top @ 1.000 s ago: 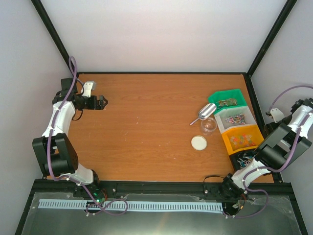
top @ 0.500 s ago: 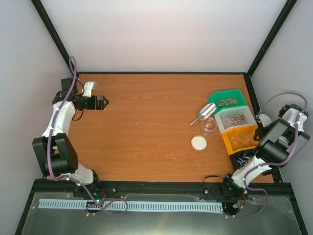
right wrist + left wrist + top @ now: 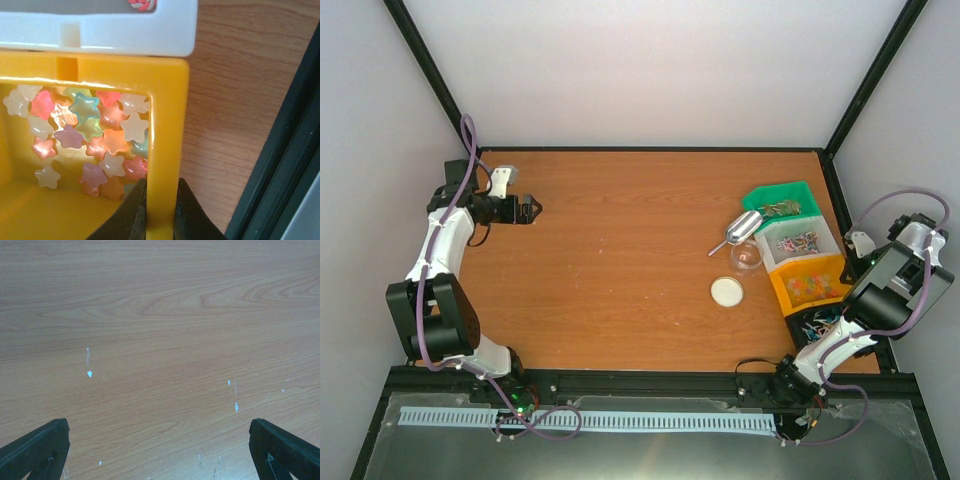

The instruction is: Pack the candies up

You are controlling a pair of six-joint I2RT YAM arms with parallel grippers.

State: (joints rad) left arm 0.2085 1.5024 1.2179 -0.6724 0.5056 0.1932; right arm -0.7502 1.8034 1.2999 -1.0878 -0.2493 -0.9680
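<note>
The bins in my right gripper crowd the bar. Next I will drag them to bare tabletop on the gripper's left in the top view and release them there.
The candies show as small star-shaped sweets [image 3: 90, 130] in mixed pastel colours, lying in the orange bin [image 3: 164, 125]. More mixed-colour candies [image 3: 803, 241] fill the white bin beside it. My right gripper [image 3: 160, 210] is shut on the orange bin's right wall, one finger inside and one outside. In the top view the right gripper [image 3: 863, 264] sits at the orange bin's [image 3: 786, 293] right end. My left gripper [image 3: 532, 210] hovers far left over bare wood. Its fingers stand wide open with nothing between them; in the left wrist view the left gripper [image 3: 160, 450] shows only table.
A green bin [image 3: 760, 197], the white bin [image 3: 772, 243] and a black bin [image 3: 802, 330] line up with the orange one along the right edge. A metal scoop [image 3: 742, 229], a small clear jar [image 3: 747, 256] and a round white lid [image 3: 726, 291] lie just left of them. The black frame rail [image 3: 280, 165] runs close on the right.
My right arm swung in from the right edge to the orange bin, and its jaws closed onto the bin's wall. The left arm stayed still.
</note>
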